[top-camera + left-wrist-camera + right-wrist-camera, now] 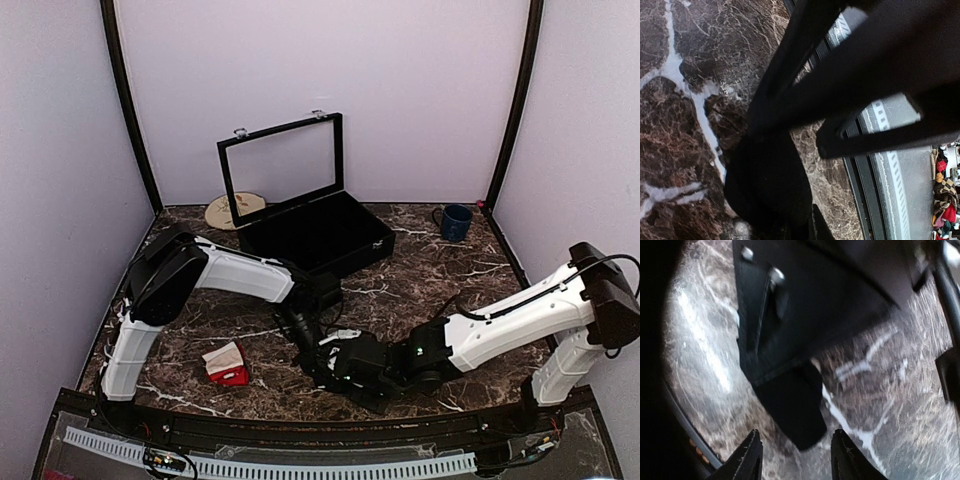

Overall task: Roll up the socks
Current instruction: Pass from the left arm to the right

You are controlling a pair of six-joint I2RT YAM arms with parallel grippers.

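Observation:
The right gripper goes left in the top view onto the black lump's lower end (799, 422) next, because that end pokes out from my left gripper's fingers.
The red socks (226, 364), with a cream-white cuff band, lie folded on the marble table (430, 280) at the front left, and neither gripper touches them. My left gripper (318, 345) (807, 230) is at the table's front centre, to the right of the socks. Its jaws are nearly together on a black, soft-looking lump (770, 185) (795, 410). My right gripper (337, 362) (797, 436) faces it from the right, open, with the lump's lower end just beyond its fingertips (754, 440). The socks do not show in either wrist view.
A black case (320, 238) stands at the back centre with its glass lid raised. A round wooden disc (233, 210) lies to its left and a blue mug (455, 222) at the back right. A black rail (300, 435) runs along the front edge, close under both grippers.

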